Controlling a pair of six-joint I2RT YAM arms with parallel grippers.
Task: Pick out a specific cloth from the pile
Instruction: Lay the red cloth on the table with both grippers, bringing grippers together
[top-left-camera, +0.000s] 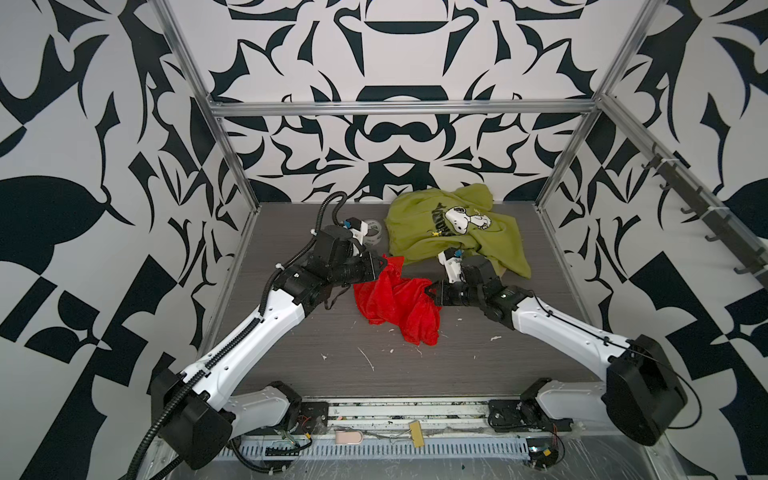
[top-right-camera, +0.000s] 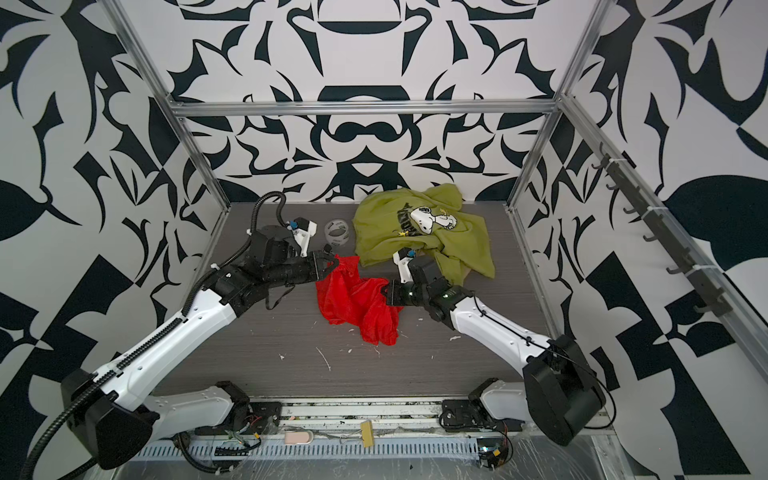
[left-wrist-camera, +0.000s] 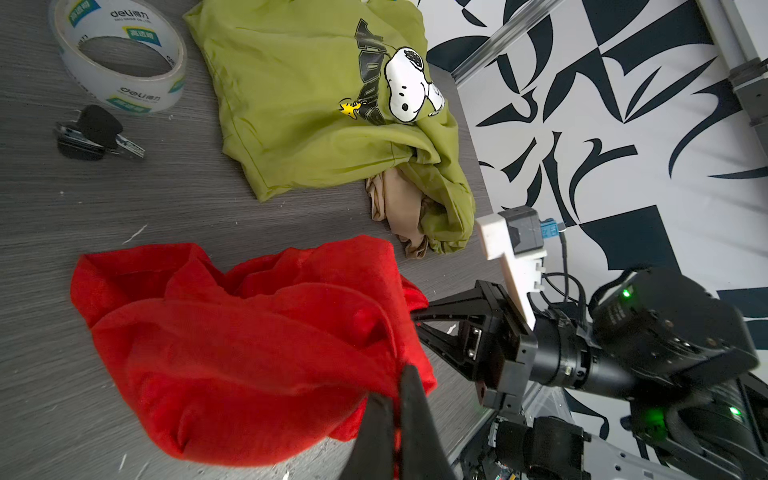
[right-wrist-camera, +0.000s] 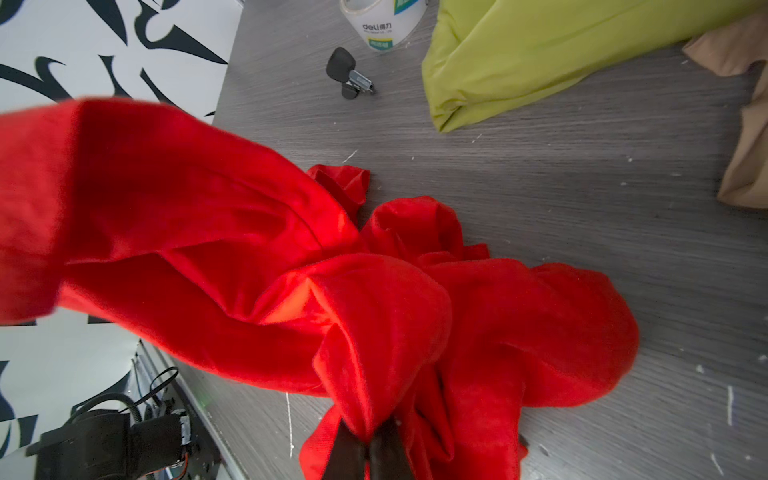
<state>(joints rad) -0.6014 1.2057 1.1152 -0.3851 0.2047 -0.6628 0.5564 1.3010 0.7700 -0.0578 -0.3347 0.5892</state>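
Observation:
The lifted bunched fold should come down next, away from my left gripper, and my right gripper should release it on the tabletop. The grey table is still about 10 cm below my right gripper.
The red cloth (top-left-camera: 395, 303) (top-right-camera: 357, 303) lies crumpled on the grey table, apart from the pile and in front of it. The pile is an olive-green shirt (top-left-camera: 449, 232) (left-wrist-camera: 299, 104) with a white cartoon dog print, and a tan cloth (left-wrist-camera: 399, 203) pokes out from under its edge. My left gripper (top-left-camera: 381, 264) (left-wrist-camera: 394, 384) is shut on the cloth's far left corner. My right gripper (top-left-camera: 430, 291) (right-wrist-camera: 365, 436) is shut on a bunched fold at the cloth's right side. Both pinched parts are lifted a little; the rest sags onto the table.
A clear tape roll (left-wrist-camera: 120, 58) (top-right-camera: 336, 232) and a black key fob with keys (left-wrist-camera: 97, 133) lie left of the green shirt. Aluminium frame posts (top-left-camera: 232, 158) edge the table. A hook rail (top-left-camera: 698, 208) runs along the right wall. White scraps dot the front of the table.

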